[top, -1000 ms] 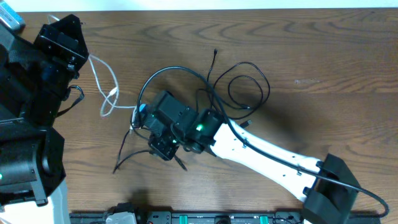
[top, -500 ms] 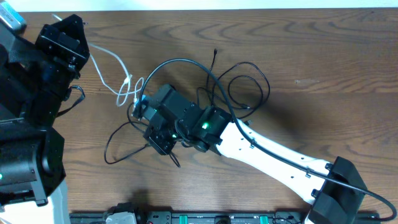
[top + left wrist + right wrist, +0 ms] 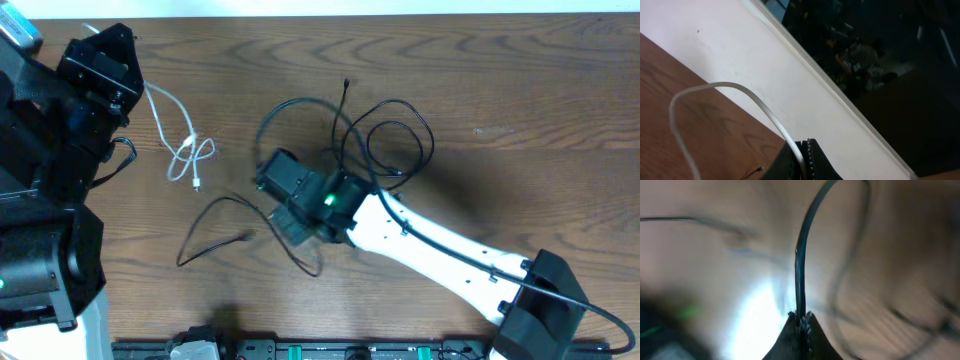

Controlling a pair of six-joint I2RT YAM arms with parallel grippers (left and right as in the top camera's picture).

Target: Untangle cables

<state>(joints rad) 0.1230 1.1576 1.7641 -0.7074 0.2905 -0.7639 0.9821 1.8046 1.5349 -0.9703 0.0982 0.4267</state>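
Observation:
My left gripper needs to move outward and down next, over the bare far tabletop below its fingers and clear of the black cables, to free the white cable.
The white cable runs from my left gripper down to a small knot of loops on the table, apart from the black cables. In the left wrist view the white cable arcs into my left gripper, which is shut on it. My right gripper sits mid-table, shut on a black cable that rises straight out of the jaws. Black cables lie looped behind the right wrist. One thin black cable trails loosely to the lower left.
The left arm's black body fills the left edge. The right arm's white link crosses the lower right to its base. A rail of equipment lines the front edge. The table's far edge meets a white surface.
My right gripper has moved right with its black cable. The white cable has come free of the black bundle and now lies alone on the left. A thin black cable has dropped flat at lower left.

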